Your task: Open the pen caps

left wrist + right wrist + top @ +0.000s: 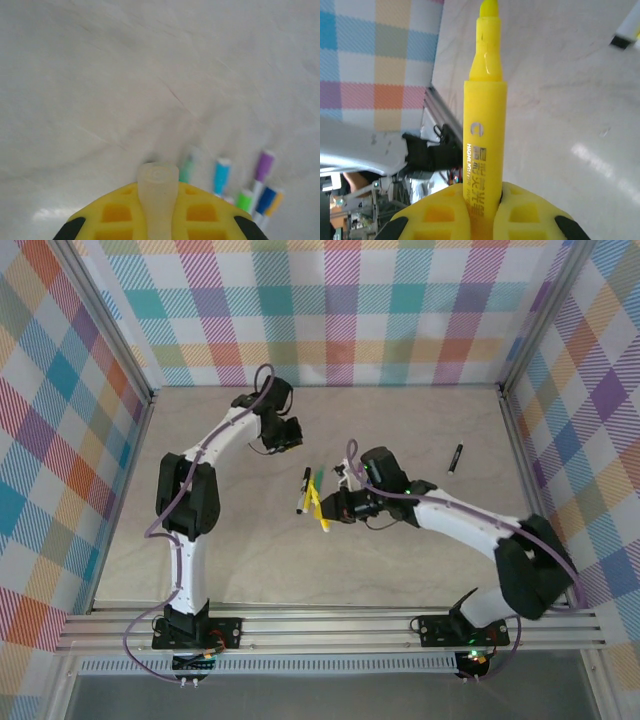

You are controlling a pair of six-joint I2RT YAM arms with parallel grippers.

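Observation:
Bare tabletop beside the lone black pen is outward of and below my right gripper, so it should next swing outward, lower and release the uncapped highlighter there.
My left gripper [158, 202] is shut on a translucent whitish pen cap [158, 180] that stands up between its yellow pads; from above this gripper [287, 435] hangs over the far middle of the table. My right gripper [482, 202] is shut on a yellow highlighter pen [485, 125] whose bare yellow tip [488, 7] points away, with no cap on it. From above, the right gripper [335, 506] holds that highlighter [320, 516] at the table's middle. Several slim white pens with coloured caps, one blue [221, 175] and one purple [264, 166], lie beyond the left gripper.
A black pen [304, 490] and a green one [318, 483] lie just left of the right gripper. Another black pen [455, 458] lies at the right. A pen end [626, 30] shows top right in the right wrist view. Plaid walls enclose the marble-look table [420, 560].

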